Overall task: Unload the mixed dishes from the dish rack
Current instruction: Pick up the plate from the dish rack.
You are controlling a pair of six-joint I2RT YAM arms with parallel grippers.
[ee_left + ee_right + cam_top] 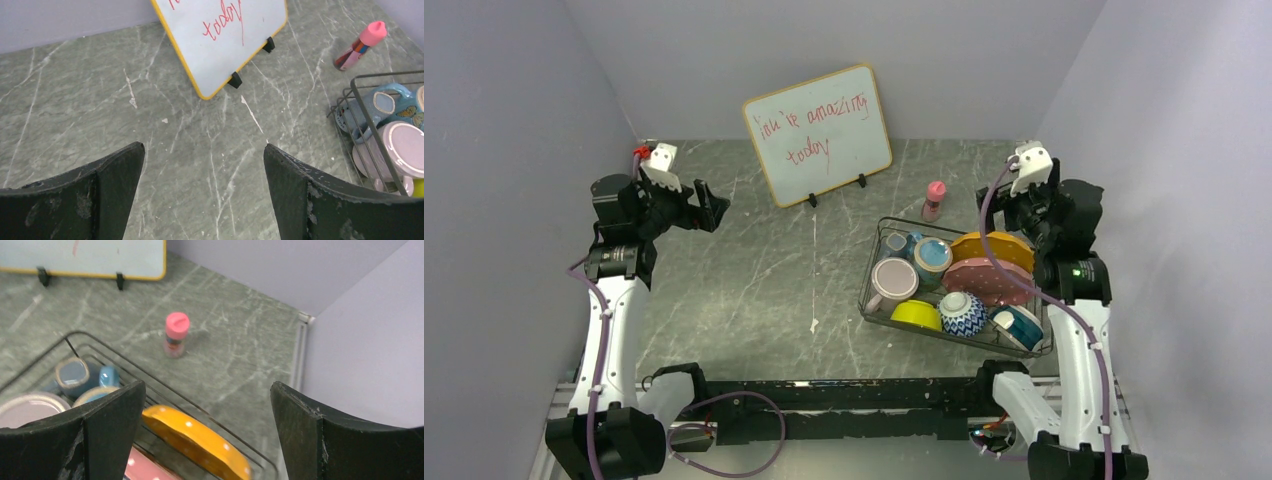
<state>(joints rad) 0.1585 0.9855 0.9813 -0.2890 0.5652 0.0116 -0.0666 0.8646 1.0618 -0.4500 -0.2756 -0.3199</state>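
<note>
The right gripper turns and comes down onto the orange plate's upper rim (1007,239) (199,432) next, as the plate stands on edge with a gap to the pink dotted plate.
The dark wire dish rack (871,270) sits on the right of the table. It holds an orange plate (994,247), a pink dotted plate (989,282), a yellow bowl (916,316), a blue-white patterned bowl (964,314), a teal-white bowl (1022,326), a lilac mug (894,280) and two smaller cups (932,257). My right gripper (994,205) is open and empty above the rack's far right corner. In the right wrist view it (207,387) hangs over the orange plate (200,440). My left gripper (714,208) is open and empty at the far left, and the left wrist view (204,150) shows bare table under it.
A whiteboard (817,132) with red writing stands at the back centre. A small pink bottle (935,200) stands just behind the rack and also shows in the right wrist view (176,335). Lilac walls close in the left, right and back.
</note>
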